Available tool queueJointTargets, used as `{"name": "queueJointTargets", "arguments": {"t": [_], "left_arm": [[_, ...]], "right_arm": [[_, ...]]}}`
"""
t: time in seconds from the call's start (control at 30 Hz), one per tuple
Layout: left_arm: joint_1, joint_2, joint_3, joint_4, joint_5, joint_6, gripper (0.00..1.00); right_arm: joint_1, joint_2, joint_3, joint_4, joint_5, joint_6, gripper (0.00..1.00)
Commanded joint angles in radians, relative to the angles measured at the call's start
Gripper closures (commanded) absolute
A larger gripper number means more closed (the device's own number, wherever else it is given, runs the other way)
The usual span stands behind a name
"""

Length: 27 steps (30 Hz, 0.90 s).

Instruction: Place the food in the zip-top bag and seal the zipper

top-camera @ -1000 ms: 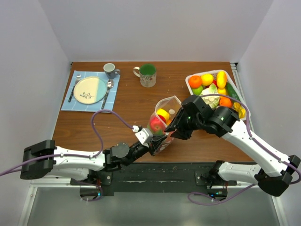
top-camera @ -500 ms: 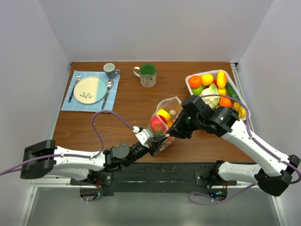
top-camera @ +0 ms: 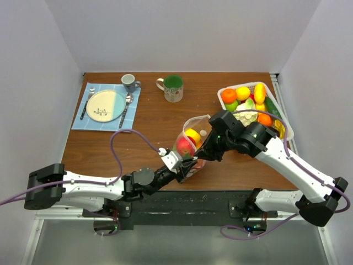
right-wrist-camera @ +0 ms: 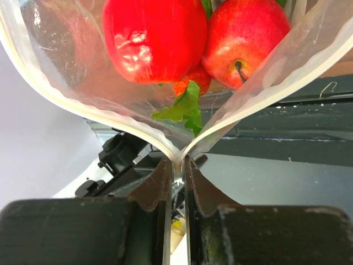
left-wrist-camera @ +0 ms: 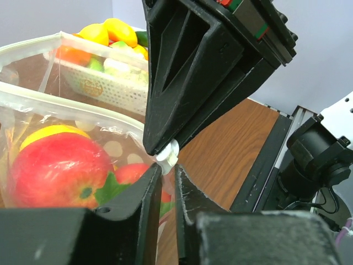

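Note:
My right gripper moves outward along the zipper of the bag's gaping opening to the opening's far corner [top-camera: 208, 116] next and releases there, since that corner lies outward of it.
The clear dotted zip-top bag [top-camera: 192, 144] stands near the table's middle front with its mouth gaping. It holds red and yellow toy food [top-camera: 186, 144]; the right wrist view shows two red fruits [right-wrist-camera: 149, 33] and green leaves inside. My left gripper [top-camera: 187, 164] is shut on the bag's near corner [left-wrist-camera: 164, 190], just below the white zipper slider [left-wrist-camera: 168, 155]. My right gripper [top-camera: 202, 155] is shut on the pale zipper strip [right-wrist-camera: 177, 163] where the two mouth edges meet. The grippers sit almost tip to tip.
A white slatted basket [top-camera: 279, 113] of more toy fruit stands at the back right. A green-filled mug [top-camera: 173, 88], a small grey cup [top-camera: 129, 82] and a plate [top-camera: 105, 105] on a blue mat with cutlery stand at the back left.
My right gripper has closed on the bag mouth. The bag has shifted a little with it. The left gripper has kept its height.

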Motion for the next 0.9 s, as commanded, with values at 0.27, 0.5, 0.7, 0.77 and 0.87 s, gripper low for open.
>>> {"name": "queueJointTargets", "arguments": {"t": [0.27, 0.5, 0.7, 0.77, 0.87], "left_arm": [[-0.012, 0.005, 0.081, 0.031, -0.035, 0.046, 1.00], [-0.035, -0.015, 0.064, 0.051, -0.040, 0.075, 1.00], [-0.050, -0.055, 0.023, 0.079, -0.016, 0.074, 1.00], [-0.052, -0.062, 0.018, 0.073, -0.006, 0.070, 1.00], [-0.060, -0.088, 0.012, 0.054, 0.006, 0.064, 1.00]], "right_arm": [[0.000, 0.012, 0.063, -0.026, 0.015, 0.006, 0.99], [0.000, 0.012, 0.067, -0.040, 0.040, 0.006, 0.99], [-0.001, 0.019, 0.079, -0.026, 0.080, 0.005, 0.98], [-0.012, 0.032, 0.082, -0.025, 0.086, -0.008, 0.98], [-0.024, 0.042, 0.093, -0.017, 0.107, -0.026, 0.98]]}}
